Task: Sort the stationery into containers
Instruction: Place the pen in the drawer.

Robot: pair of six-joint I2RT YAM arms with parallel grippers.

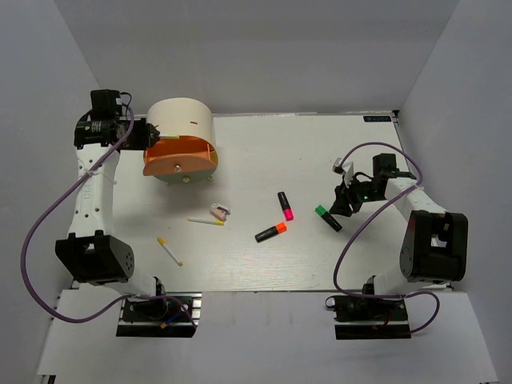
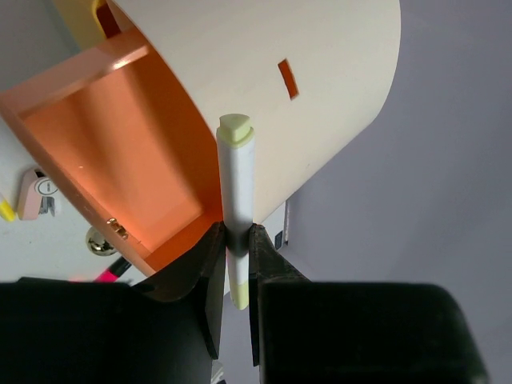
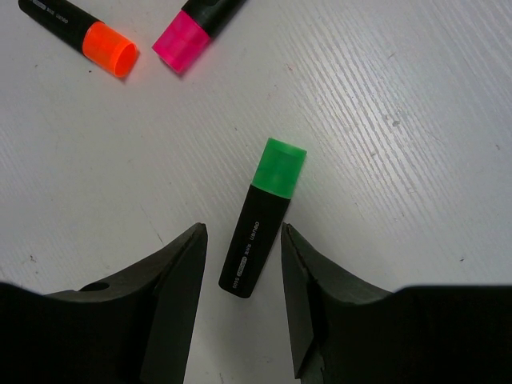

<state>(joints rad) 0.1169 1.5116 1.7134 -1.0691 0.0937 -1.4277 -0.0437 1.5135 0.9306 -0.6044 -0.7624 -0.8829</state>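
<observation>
Next, my left gripper will shift the stick to the right in the top view, over the organiser's open orange inside, then release it, since it still hangs at the organiser's rim.
The cream drum organiser (image 1: 182, 144) lies at the back left, its orange inside (image 2: 120, 160) open. My left gripper (image 1: 148, 134) is shut on a thin white stick with pale-yellow ends (image 2: 236, 192), held at the organiser's rim. My right gripper (image 3: 242, 236) is open and low over the table, one finger on each side of the green-capped marker (image 3: 260, 228), not touching it. The pink-capped marker (image 1: 285, 206) and the orange-capped marker (image 1: 271, 232) lie mid-table. Two pale-yellow sticks (image 1: 206, 222) (image 1: 170, 251) and the pink-and-white clip (image 1: 220, 211) lie left of centre.
The organiser has small brass knobs (image 2: 98, 242) on its front. White walls close the table at the back and on both sides. The right arm's cable (image 1: 352, 152) loops over the table's right part.
</observation>
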